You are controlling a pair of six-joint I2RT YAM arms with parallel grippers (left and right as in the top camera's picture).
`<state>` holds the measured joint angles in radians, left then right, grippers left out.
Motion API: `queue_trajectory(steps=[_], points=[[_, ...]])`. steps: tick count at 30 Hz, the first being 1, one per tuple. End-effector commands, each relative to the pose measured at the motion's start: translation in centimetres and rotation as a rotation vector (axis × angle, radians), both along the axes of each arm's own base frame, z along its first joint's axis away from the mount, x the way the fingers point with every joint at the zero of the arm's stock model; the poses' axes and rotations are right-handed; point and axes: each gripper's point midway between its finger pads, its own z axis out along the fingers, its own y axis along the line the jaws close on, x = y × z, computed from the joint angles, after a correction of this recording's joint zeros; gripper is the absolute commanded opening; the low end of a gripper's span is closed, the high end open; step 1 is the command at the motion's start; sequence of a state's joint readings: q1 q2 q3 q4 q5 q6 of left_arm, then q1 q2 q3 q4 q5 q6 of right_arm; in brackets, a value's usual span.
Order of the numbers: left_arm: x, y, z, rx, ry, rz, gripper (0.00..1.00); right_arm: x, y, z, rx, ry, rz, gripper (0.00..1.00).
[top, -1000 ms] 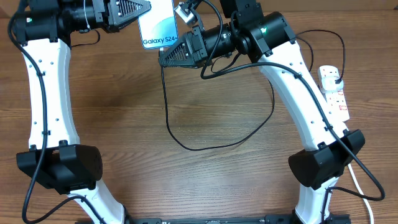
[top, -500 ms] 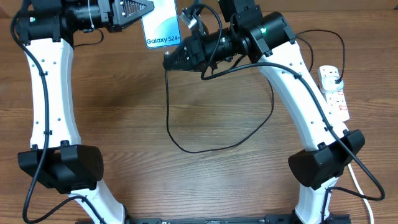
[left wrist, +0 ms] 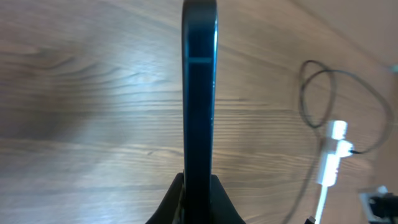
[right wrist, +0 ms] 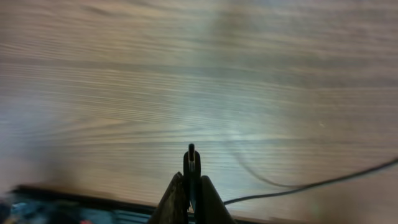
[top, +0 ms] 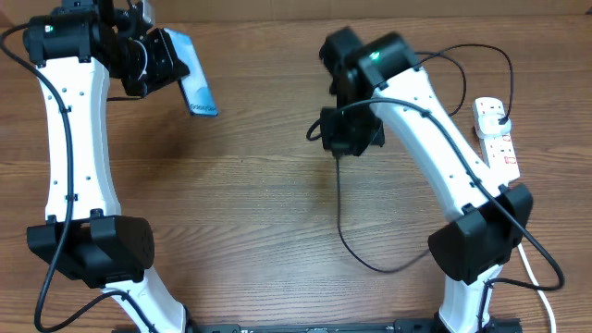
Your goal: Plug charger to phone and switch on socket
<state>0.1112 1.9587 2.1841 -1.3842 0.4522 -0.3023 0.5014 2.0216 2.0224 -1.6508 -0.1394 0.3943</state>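
The wood of the tabletop lies clear and open below the small plug tip. My right gripper should next move down and back and set the small plug tip there.
My left gripper [top: 159, 67] is shut on the phone [top: 195, 89] and holds it tilted above the table at the far left. The left wrist view shows the phone edge-on [left wrist: 199, 93] between the fingers [left wrist: 198, 196]. My right gripper [top: 345, 139] is shut on the small plug tip [right wrist: 191, 160] of the charger, well right of the phone. The black cable [top: 340, 208] hangs from it, loops over the table and runs to the socket [top: 500, 143] at the right edge. A white plug [top: 500, 116] sits in the socket.
The socket's thick white cord [top: 534, 268] runs down past the right arm's base. The socket also shows far off in the left wrist view [left wrist: 332, 155], beside a cable loop [left wrist: 314, 93]. The two arm bases stand at the near corners.
The grippers have moved apart. The left has swung the phone left and tilted it. The right has carried the plug tip right and toward the near side, dragging the cable loop rightward.
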Motion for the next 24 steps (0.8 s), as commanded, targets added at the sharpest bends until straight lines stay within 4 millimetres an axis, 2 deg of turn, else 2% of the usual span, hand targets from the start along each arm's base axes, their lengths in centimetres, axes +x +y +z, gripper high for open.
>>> queue_trajectory(steps=[1,3,7,11,14,16,18,19,21,24], points=[[-0.4,0.7,0.2,0.078,-0.013,-0.023,0.04,-1.6,-1.3,-5.0,-0.118,0.046,0.009,0.04],[-0.5,0.6,0.1,0.080,-0.008,-0.030,0.04,-2.5,-1.5,-8.3,-0.134,0.072,0.017,0.04],[-0.7,0.5,0.1,0.075,-0.001,-0.031,0.04,-3.0,-1.9,-12.7,-0.130,0.066,0.016,0.04],[-0.7,0.1,0.1,0.075,-0.001,-0.041,0.04,-2.3,-1.5,-14.9,-0.099,0.012,0.014,0.04],[-0.7,-0.5,0.1,0.076,-0.002,-0.055,0.04,-1.6,-1.0,-15.9,-0.073,-0.032,0.011,0.22],[-0.7,-0.8,0.1,0.081,-0.008,-0.074,0.04,-1.5,-0.9,-15.9,-0.070,-0.036,0.011,0.44],[-0.7,-1.1,0.1,0.086,-0.013,-0.089,0.04,-1.7,-0.9,-15.9,-0.063,-0.025,0.015,0.75],[-0.7,-1.3,0.1,0.086,-0.016,-0.091,0.04,-2.0,-0.7,-15.9,-0.051,-0.012,0.018,0.85],[-0.5,-1.6,0.2,0.086,-0.025,-0.098,0.04,-2.2,-0.4,-15.8,-0.034,0.002,0.019,0.89],[-0.2,-2.2,0.3,0.089,-0.043,-0.116,0.04,-2.9,1.2,-15.5,0.075,0.027,0.137,1.00]])
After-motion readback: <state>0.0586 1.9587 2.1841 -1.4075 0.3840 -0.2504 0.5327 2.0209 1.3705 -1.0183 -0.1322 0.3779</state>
